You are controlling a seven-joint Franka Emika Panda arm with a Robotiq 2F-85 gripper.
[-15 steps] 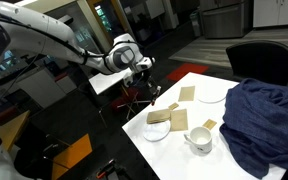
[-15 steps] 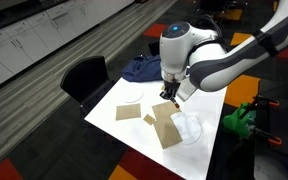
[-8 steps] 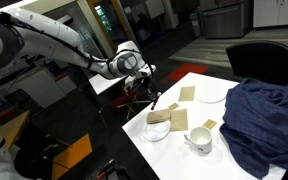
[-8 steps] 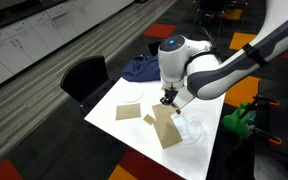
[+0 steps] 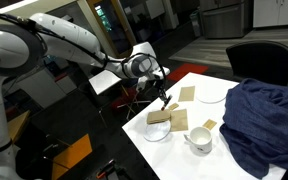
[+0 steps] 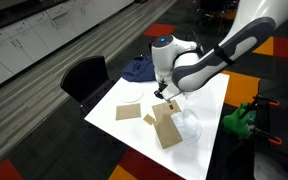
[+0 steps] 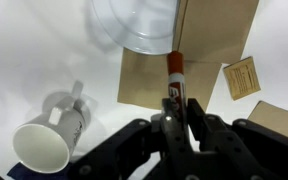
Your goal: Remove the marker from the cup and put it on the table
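I should next move my gripper away from my base, then lower the marker (image 7: 174,75) over the tan square beside the plate to release it.
My gripper (image 7: 177,105) is shut on the marker (image 7: 174,75), a reddish stick whose red-orange cap points away from me. It hangs above tan squares (image 7: 199,40) near a plate (image 7: 134,25). The white cup (image 7: 49,135) with its side handle stands apart at the lower left of the wrist view, and nothing shows inside it. In an exterior view the gripper (image 5: 164,92) hovers over the table (image 5: 144,150) near its edge, well away from the cup (image 5: 199,140). It also hangs above the table (image 6: 134,135) in an exterior view, gripper (image 6: 164,93). The cup is hidden there.
A heap of blue cloth (image 5: 264,120) covers one side of the table. Two round plates (image 5: 156,128) (image 5: 212,95) and several flat tan squares (image 5: 188,94) lie on it. A black chair (image 5: 264,60) stands behind the table, also in an exterior view (image 6: 84,75).
My gripper has moved with the marker down and sideways over the table, toward the tan squares and the plate.
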